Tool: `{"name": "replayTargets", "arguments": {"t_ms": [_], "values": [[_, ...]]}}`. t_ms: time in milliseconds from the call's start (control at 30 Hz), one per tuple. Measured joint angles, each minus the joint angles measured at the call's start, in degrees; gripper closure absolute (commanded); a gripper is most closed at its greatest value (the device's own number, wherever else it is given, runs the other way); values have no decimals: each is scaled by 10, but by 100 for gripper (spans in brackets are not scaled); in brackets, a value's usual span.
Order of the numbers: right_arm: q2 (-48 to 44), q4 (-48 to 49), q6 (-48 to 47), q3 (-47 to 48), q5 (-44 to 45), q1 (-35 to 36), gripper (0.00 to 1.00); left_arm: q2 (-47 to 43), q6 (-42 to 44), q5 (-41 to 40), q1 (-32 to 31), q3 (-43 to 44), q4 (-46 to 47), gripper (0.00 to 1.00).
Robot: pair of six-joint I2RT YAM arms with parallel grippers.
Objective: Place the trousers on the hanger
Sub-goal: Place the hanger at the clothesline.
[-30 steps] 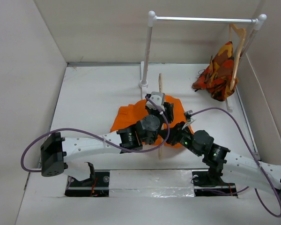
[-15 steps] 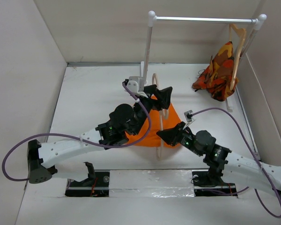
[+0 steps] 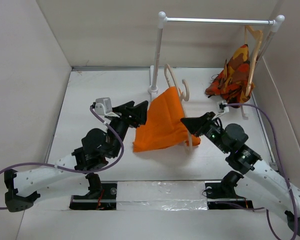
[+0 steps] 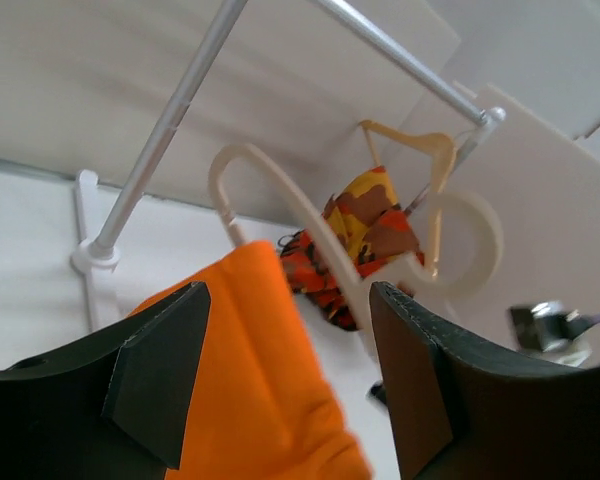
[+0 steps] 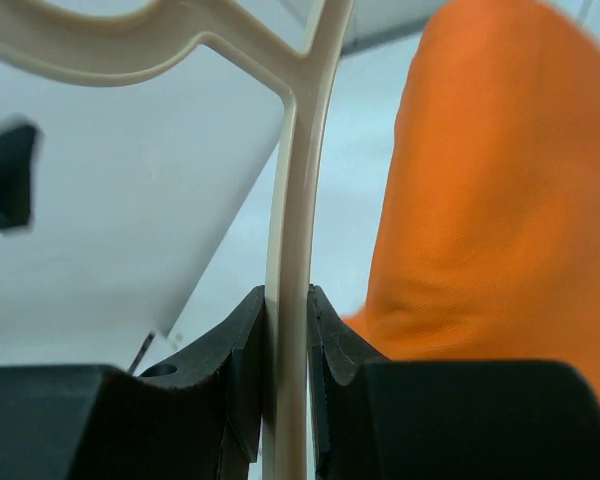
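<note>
The right gripper rises next, carries the hanger outward and releases its hook over the rack's bar (image 3: 215, 21), since that bar lies above and outward of the gripper.
The bright-orange trousers (image 3: 162, 122) hang draped over the pale cream hanger (image 3: 182, 89), which is lifted off the table and tilted, hook toward the rack. My right gripper (image 3: 186, 123) is shut on the hanger's thin arm (image 5: 290, 200), with the trousers (image 5: 500, 200) just to its left. My left gripper (image 3: 141, 112) is open and empty, just left of the cloth's edge. In the left wrist view, the trousers (image 4: 250, 380) and the hanger's curved arm and hook (image 4: 280, 190) lie beyond the spread fingers (image 4: 155, 380).
A white clothes rack (image 3: 217, 21) stands at the back, its left post (image 3: 156, 55) close behind the hanger. A tan wooden hanger (image 3: 253, 50) on its right end carries a patterned orange-brown garment (image 3: 232, 77). Walls close in left, back and right.
The right gripper has raised the hanger and swung it back-right, with the trousers now hanging over it. The left gripper has drawn back to the left, away from the hanger.
</note>
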Motion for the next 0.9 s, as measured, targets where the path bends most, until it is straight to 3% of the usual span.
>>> {"name": "replayTargets", "arguments": {"t_ms": [333,667,900], "values": [[71,-25,-30,123,-80,-147,100,-44,-27,-10,2,-98,-68,38],[113,-31,-21,167,-106,-219,100,-100,-35,-16,7,-140,-70,39],[197,-49,-22,255,-113,-275,100,-99,-46,18,7,-160,-79,41]]}}
